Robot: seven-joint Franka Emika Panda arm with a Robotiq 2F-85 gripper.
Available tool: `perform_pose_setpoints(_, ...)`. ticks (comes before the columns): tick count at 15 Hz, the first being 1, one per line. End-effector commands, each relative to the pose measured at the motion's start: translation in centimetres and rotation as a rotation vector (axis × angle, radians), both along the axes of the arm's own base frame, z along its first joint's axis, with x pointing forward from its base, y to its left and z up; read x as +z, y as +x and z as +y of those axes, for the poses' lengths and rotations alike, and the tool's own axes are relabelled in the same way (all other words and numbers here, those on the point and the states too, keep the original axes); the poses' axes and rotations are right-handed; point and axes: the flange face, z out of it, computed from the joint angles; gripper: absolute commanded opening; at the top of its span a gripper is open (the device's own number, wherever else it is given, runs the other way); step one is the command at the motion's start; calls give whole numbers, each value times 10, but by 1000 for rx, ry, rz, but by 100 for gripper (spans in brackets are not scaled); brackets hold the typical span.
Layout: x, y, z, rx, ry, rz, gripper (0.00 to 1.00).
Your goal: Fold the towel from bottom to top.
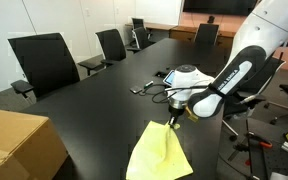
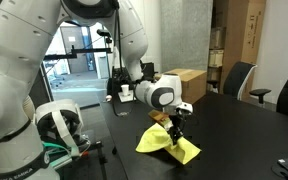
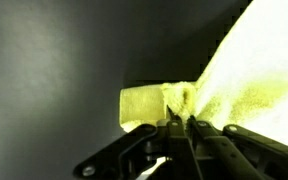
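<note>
My gripper will carry the raised corner toward the cardboard box next and then open, because the towel (image 1: 159, 155) spreads from that corner toward the box.
The pale yellow-green towel (image 1: 159, 155) lies on the black table, one corner lifted into a peak. It also shows in an exterior view (image 2: 164, 142) and fills the right of the wrist view (image 3: 234, 80). My gripper (image 1: 174, 119) is shut on the towel's raised corner and holds it above the table; it shows in an exterior view (image 2: 174, 128) too. In the wrist view the fingertips (image 3: 179, 118) pinch a bunched fold of the cloth.
A brown cardboard box (image 1: 19, 145) stands at the near table corner, also in an exterior view (image 2: 184, 82). Black chairs (image 1: 46, 60) line the table's far side. A black device with cables (image 1: 184, 75) lies behind the gripper. The table edge (image 1: 219, 150) is close to the towel.
</note>
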Motion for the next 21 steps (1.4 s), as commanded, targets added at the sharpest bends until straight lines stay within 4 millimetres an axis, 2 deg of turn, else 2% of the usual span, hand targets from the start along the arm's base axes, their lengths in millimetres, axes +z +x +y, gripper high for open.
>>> perform_pose_setpoints(1,1,49,9,-47,-36,-27,4)
perform_pose_setpoints(4,5,79,19,-70,-53,-37,7)
perform_pose_setpoints(6,7,97,27,-94,-65,-50,33)
perform_pose_setpoints(9,18,111,39,-106,-74,-82,55)
perform_pose_setpoints(12,28,108,54,-96,-78,-85,77)
perform_pose_setpoints(15,19,80,79,-71,-91,-12,98)
perform_pose_setpoints(21,-16,-15,138,44,-70,207,100)
